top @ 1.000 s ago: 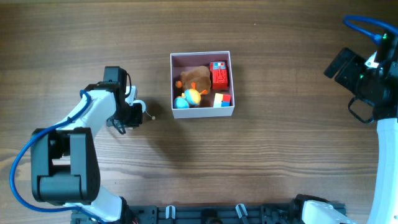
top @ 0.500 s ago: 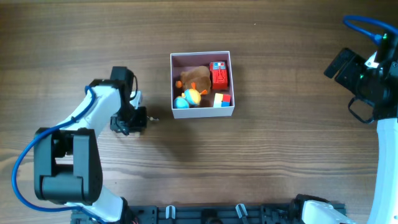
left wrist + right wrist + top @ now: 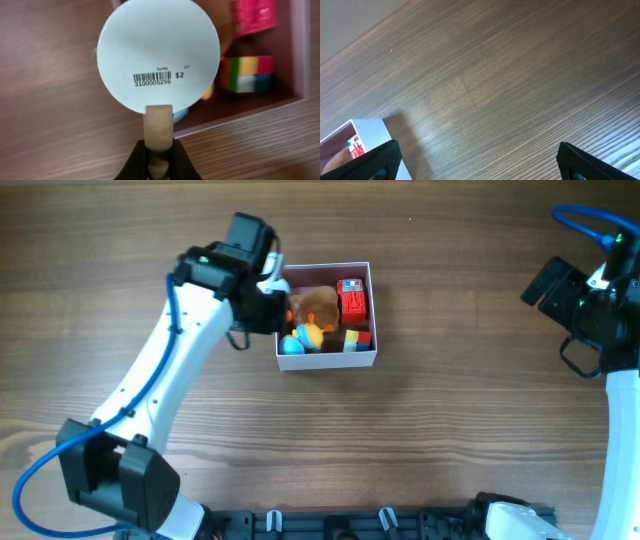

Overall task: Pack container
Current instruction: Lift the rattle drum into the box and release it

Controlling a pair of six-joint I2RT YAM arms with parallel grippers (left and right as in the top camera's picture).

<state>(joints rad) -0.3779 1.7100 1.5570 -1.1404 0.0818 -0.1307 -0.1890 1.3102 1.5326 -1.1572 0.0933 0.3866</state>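
The gap by the colour cube lies below my left gripper, to its right in the overhead view, so next I bring my left gripper across and down to release the stem.
The container is a square white box with a pink inside at the table's middle. It holds a brown plush, a red toy, a colour cube and a blue-orange toy. My left gripper is at its left wall. In the left wrist view it is shut on the wooden handle of a round pale disc toy with a barcode sticker, held above the container's wall. My right gripper is open and empty, far right.
The right arm stands at the table's right edge, well away from the container. The container's corner shows at the lower left of the right wrist view. Brown wooden tabletop lies all around.
My left gripper has risen from the table left of the container and moved up and right to the container's left wall, carrying the disc toy. The right arm has not moved.
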